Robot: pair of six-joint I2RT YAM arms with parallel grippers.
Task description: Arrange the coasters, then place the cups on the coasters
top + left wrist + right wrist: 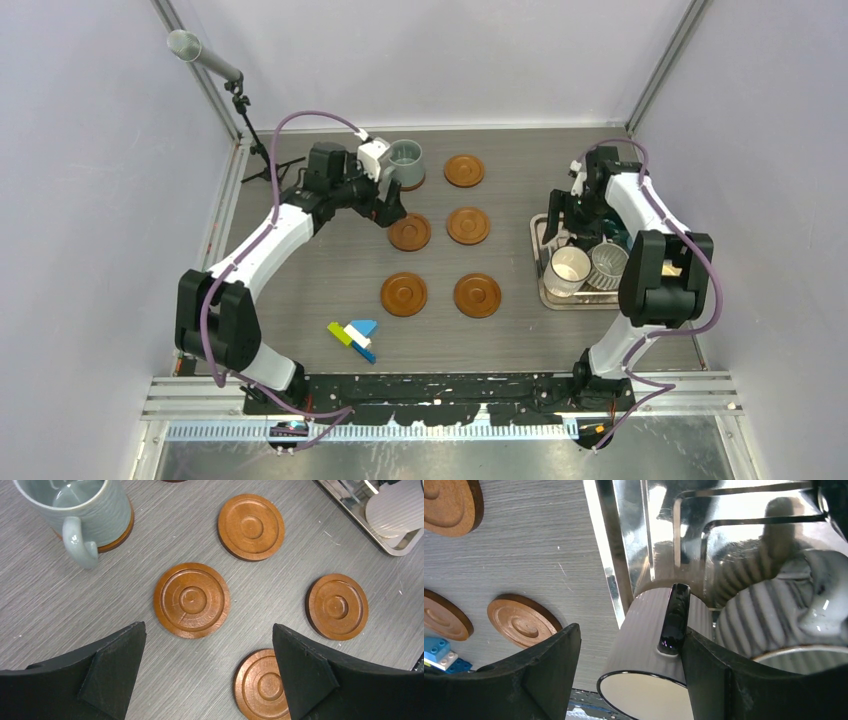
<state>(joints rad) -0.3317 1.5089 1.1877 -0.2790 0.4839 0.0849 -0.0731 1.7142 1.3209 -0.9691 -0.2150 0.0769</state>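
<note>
Next, my left gripper will move over the bare coasters to the white cup's black handle (568, 242) (386, 483), since that cup stands to the gripper's right in the top view.
Six brown coasters lie in two columns; the far-left coaster (412, 184) carries a pale grey-blue cup (406, 162). Five coasters are bare, among them one at the middle left (409, 232) and one at the near right (477, 295). My left gripper (390, 207) hovers open beside that cup; in the left wrist view the left gripper (209, 665) holds nothing, with a bare coaster (192, 600) ahead of it. My right gripper (560, 228) stands open over the steel tray (541, 290), straddling a white cup (649, 630) with a black handle. Its right finger (719, 675) is next to the handle; the left finger is apart.
A ribbed grey cup (607, 262) stands in the tray next to the white cup (568, 270). Small coloured blocks (355, 337) lie near the front, left of centre. A microphone on a black stand (240, 100) rises at the far left corner. Walls enclose the table.
</note>
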